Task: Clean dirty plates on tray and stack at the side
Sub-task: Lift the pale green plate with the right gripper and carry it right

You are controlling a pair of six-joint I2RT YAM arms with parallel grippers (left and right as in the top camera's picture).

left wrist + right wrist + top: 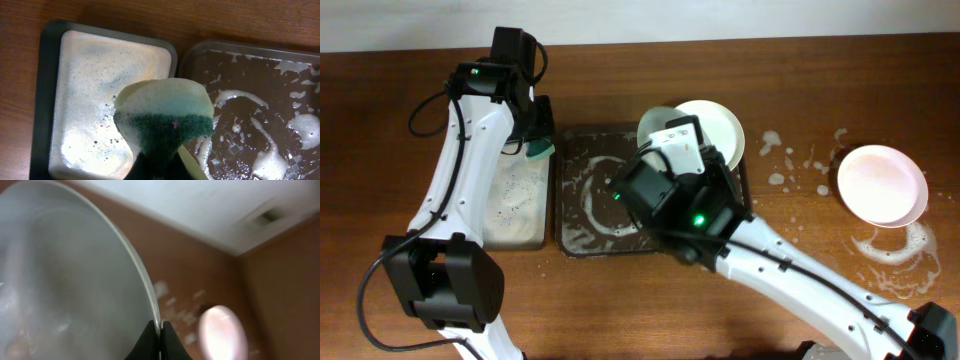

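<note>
The third plate [882,186] [223,334] already lies off the tray, so my right gripper needs to swing to the right in the overhead view and lower its plate onto that one.
My right gripper [688,135] [160,330] is shut on the rim of a plate [65,275] and holds it tilted above the far right part of the large dark tray [582,205]. From above, a white plate [720,128] and the edge of a pale green plate [648,125] overlap there; I cannot tell which one is gripped. A third plate [882,185] [222,332] lies on the table at the right. My left gripper [535,140] [160,167] is shut on a green and yellow sponge [162,112], above the gap between the two trays. The large tray [250,95] carries foam streaks.
The smaller narrow tray [515,205] [47,100], full of white foam, stands left of the large tray. Foam and water spots [895,245] lie on the wooden table around the right plate. A white wall runs along the table's far edge.
</note>
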